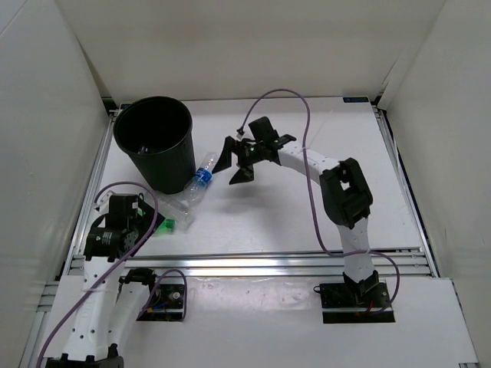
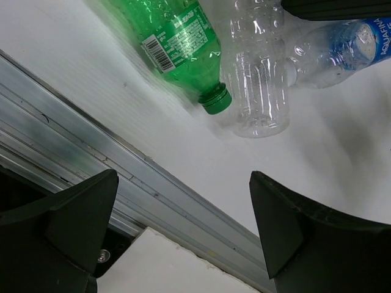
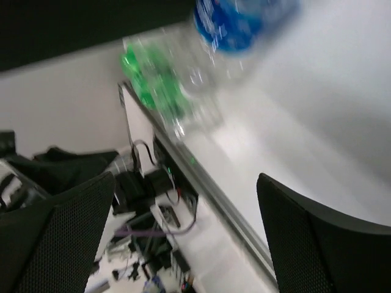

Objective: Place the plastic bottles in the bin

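I should next bring my right gripper down and to the left in the top view onto the blue-labelled bottle [image 2: 342, 52], because that bottle is closest to my open fingers.
The black bin [image 1: 157, 165] stands at the back left. Three bottles lie in a row by its near right side: a blue-labelled one [image 1: 202, 175], a plain clear one [image 1: 181, 205] and a green one [image 1: 165, 225]. My left gripper [image 1: 146, 221] is open and empty just left of the green bottle. In the left wrist view [image 2: 183, 226] the green bottle [image 2: 177, 43], the clear bottle [image 2: 256, 79] and the blue-labelled bottle [image 2: 342, 52] lie beyond its fingers. My right gripper [image 1: 238, 163] is open and empty just right of the blue-labelled bottle, which shows blurred in the right wrist view [image 3: 238, 21]. A fourth bottle is not visible.
An aluminium rail [image 1: 253, 261] runs along the table's near edge, close under my left gripper; it also shows in the left wrist view [image 2: 122, 165]. White walls enclose the table. A purple cable [image 1: 295, 107] loops over my right arm.
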Tool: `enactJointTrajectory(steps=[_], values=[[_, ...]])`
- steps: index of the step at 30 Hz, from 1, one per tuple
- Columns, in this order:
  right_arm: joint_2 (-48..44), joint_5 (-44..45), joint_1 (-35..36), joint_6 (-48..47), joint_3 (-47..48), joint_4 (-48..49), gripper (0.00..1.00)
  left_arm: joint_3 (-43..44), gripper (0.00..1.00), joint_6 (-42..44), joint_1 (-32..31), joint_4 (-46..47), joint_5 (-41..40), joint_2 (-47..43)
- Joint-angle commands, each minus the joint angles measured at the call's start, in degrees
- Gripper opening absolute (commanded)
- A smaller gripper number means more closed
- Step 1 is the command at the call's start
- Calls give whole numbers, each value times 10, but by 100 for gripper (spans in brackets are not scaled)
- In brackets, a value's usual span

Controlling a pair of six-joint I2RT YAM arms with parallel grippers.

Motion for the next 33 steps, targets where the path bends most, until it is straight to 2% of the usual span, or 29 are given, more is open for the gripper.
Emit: enactJointTrajectory(steps=[1,7,9,15,19,25,29,33], values=[[71,25,-4,9,76,-14,100,1,100,7,1,28,20,13],[251,-12,-15,63,291,-20,100,40,100,40,1,4,20,24],[273,-12,-15,76,318,-20,100,48,100,45,1,-4,15,24],[290,-34,-21,96,308,15,100,54,100,45,1,-15,-2,29],[327,-81,-21,116,329,24,100,59,100,45,1,-15,-2,29],[333,-63,-9,122,315,40,100,47,100,45,1,-15,11,29],[347,-32,9,146,339,54,100,47,100,45,1,-22,11,23],[367,-41,16,178,360,95,90,54,100,58,1,-28,11,23]])
